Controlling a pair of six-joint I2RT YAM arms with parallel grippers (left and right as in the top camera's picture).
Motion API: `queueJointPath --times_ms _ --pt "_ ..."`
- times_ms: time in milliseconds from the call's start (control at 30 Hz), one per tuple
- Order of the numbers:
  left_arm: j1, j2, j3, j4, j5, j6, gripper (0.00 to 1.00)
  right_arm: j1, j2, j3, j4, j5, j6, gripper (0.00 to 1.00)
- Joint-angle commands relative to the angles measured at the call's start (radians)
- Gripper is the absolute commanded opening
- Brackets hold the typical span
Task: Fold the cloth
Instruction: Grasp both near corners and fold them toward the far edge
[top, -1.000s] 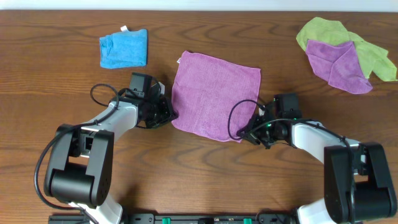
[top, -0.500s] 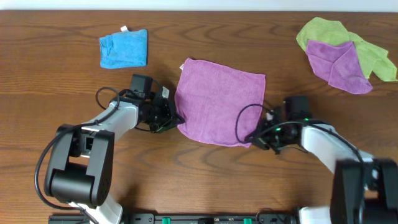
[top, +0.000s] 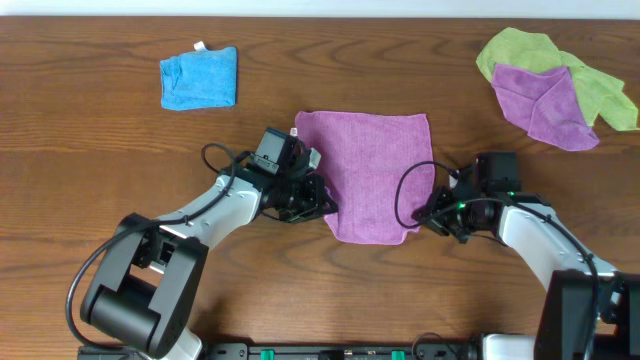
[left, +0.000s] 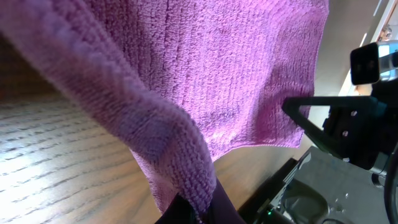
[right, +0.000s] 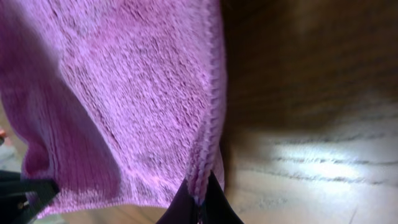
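The pinkish-purple cloth's far half lies flat. So next, my left gripper carries that cloth's near corner outward onto its far corner nearest the blue cloth and releases it.
The cloth (top: 370, 170) is a pinkish-purple fuzzy towel lying mid-table, its near edge lifted off the wood. My left gripper (top: 323, 206) is shut on the cloth's near left corner, and the fabric (left: 186, 99) drapes up from its jaws. My right gripper (top: 420, 214) is shut on the near right corner; the hemmed edge (right: 208, 124) runs straight into its dark fingers (right: 214, 205). The two grippers stand close together, one at each end of the cloth's near edge.
A bright blue cloth (top: 199, 77) lies at the back left. At the back right a lime green cloth (top: 545, 60) lies under another purple cloth (top: 545, 102). The arms' cables loop beside the cloth.
Both grippers have moved right and toward the table's near edge, carrying the cloth's near corners with them. The left gripper moved much further right, so the cloth's near edge now looks narrower.
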Motion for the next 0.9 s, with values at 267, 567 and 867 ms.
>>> queueJointPath --times_ms 267,567,867 --pt "0.028 -0.015 0.011 0.105 -0.046 -0.037 0.06 -0.008 -0.008 0.119 -0.013 0.026 -0.009 0.02" --pt "0.093 -0.015 0.042 0.116 -0.121 -0.061 0.06 -0.006 -0.008 0.158 0.047 0.019 0.098 0.02" --pt "0.169 -0.006 0.113 0.116 -0.155 0.023 0.06 0.043 -0.003 0.167 0.203 0.074 0.208 0.02"
